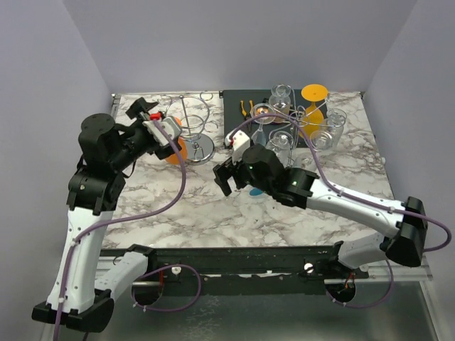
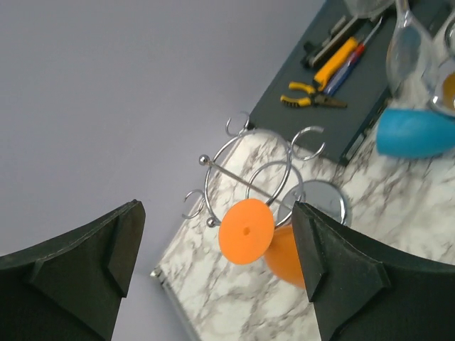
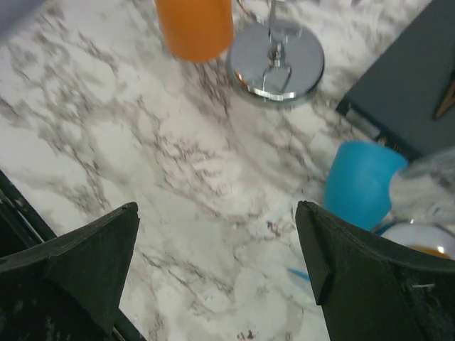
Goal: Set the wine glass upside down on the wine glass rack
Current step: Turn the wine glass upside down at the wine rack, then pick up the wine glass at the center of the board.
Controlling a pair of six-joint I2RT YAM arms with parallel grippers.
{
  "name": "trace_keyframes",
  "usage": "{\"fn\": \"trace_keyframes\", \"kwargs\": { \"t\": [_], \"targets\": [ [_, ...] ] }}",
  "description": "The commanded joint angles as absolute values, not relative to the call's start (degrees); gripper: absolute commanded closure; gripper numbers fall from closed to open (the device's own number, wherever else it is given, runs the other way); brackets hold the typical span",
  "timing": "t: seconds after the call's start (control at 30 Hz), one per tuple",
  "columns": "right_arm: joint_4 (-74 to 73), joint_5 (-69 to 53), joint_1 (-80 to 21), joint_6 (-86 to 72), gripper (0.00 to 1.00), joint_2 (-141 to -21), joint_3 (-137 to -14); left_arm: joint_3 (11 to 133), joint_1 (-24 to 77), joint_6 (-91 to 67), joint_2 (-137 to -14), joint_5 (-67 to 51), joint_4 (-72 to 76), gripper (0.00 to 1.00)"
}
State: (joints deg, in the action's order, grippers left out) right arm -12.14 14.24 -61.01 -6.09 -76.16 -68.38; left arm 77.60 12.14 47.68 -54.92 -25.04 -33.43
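Note:
The blue glass still lies on the tabletop, so my right gripper lowers onto its foot end next, toward the right in its wrist view.
An orange wine glass (image 1: 177, 148) hangs upside down at the chrome wire rack (image 1: 192, 117), foot up and bowl down beside the rack's round base (image 1: 201, 148). In the left wrist view its foot (image 2: 246, 231) sits against the rack's rings (image 2: 274, 181), between my open fingers. My left gripper (image 1: 161, 132) is open and empty, close beside the glass; it also shows in its own view (image 2: 220, 263). My right gripper (image 1: 226, 169) is open and empty over bare marble (image 3: 220, 270). That view shows the orange bowl (image 3: 193, 25) and rack base (image 3: 277, 60).
A blue glass (image 3: 362, 181) lies by the right arm (image 1: 256, 192). A dark mat (image 1: 238, 99) at the back holds yellow pliers (image 2: 313, 96). Several clear glasses (image 1: 330, 129) and another orange glass (image 1: 313, 96) stand back right. Grey walls surround the table.

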Motion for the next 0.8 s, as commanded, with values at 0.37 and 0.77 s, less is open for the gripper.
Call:
{"fn": "trace_keyframes", "kwargs": {
  "t": [0.37, 0.77],
  "targets": [
    [-19.1, 26.7, -61.1, -18.7, 0.08, -87.8, -63.1, 81.4, 12.3, 7.0, -47.4, -24.2, -21.1, 0.09],
    [-13.7, 30.7, -57.4, -23.4, 0.08, -92.8, -57.9, 80.8, 12.4, 7.7, -43.7, -28.2, -20.7, 0.09]
  ]
}}
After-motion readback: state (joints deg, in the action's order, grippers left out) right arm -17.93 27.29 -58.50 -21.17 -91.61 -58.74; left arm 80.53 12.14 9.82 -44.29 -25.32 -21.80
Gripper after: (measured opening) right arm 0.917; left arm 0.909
